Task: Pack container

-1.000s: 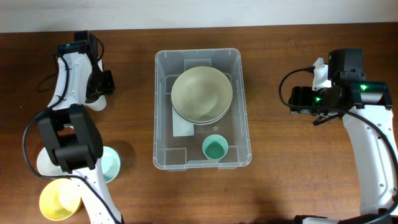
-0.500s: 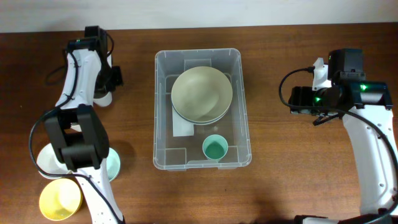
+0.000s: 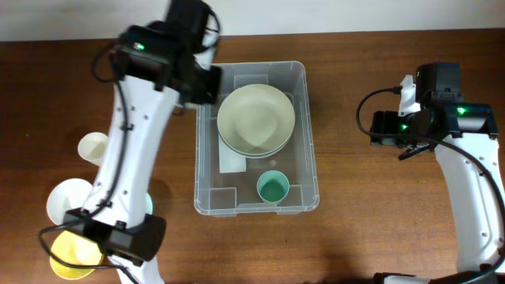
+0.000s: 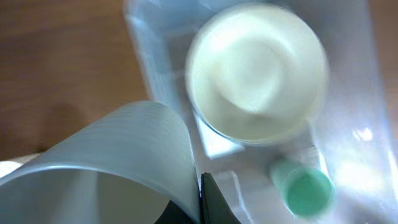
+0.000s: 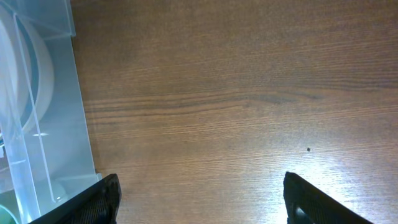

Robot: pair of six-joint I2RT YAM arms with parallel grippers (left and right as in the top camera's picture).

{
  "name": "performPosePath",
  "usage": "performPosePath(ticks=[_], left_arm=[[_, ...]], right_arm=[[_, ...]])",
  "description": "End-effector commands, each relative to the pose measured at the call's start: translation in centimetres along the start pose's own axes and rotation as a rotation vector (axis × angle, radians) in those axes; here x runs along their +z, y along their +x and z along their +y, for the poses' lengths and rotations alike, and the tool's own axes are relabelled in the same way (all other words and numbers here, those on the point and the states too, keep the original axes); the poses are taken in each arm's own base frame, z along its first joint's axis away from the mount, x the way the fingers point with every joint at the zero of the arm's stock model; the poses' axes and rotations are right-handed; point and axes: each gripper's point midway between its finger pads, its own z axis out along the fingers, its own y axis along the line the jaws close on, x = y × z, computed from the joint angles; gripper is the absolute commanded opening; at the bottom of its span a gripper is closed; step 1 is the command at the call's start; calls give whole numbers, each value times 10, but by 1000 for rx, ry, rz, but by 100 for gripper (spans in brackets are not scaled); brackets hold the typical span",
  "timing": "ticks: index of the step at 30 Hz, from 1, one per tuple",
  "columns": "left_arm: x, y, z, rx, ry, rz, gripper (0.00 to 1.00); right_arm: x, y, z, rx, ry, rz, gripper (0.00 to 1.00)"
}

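I should next swing my left gripper across past the bowls, back and down, to put the ribbed cup into the open, empty green cup's opening.
The clear container (image 3: 312,142) stands mid-table and holds a stack of pale green bowls (image 3: 256,118) and a small green cup (image 3: 273,188). My left gripper (image 3: 192,85) hovers at its far left corner, shut on the rim of a pale ribbed cup (image 4: 112,155). In the left wrist view this cup fills the lower left, one dark finger (image 4: 208,199) against its wall, with the container (image 4: 149,56), bowls (image 4: 258,68) and green cup (image 4: 305,190) below. My right gripper (image 5: 199,199) is open and empty over bare wood right of the container (image 5: 37,99).
Left of the container stand a cream cup (image 3: 93,146), a white bowl (image 3: 65,197), a mint bowl (image 3: 144,209) partly under my arm, and a yellow bowl (image 3: 71,254). A white label (image 3: 233,162) lies on the container's base.
My left arm swung from the table's left side to the container's far left corner, carrying the pale cup. The cream cup is now uncovered. The right arm has not moved.
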Motion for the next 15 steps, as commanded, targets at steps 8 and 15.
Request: performPosePath(ticks=[8,15], left_arm=[[0,54,-132,247,136,112,1],[29,87,-167,274,187,220,1]], right_arm=[[-1,3,-2,28,16,9,79],[-1,3,-2,28,16,10,79]])
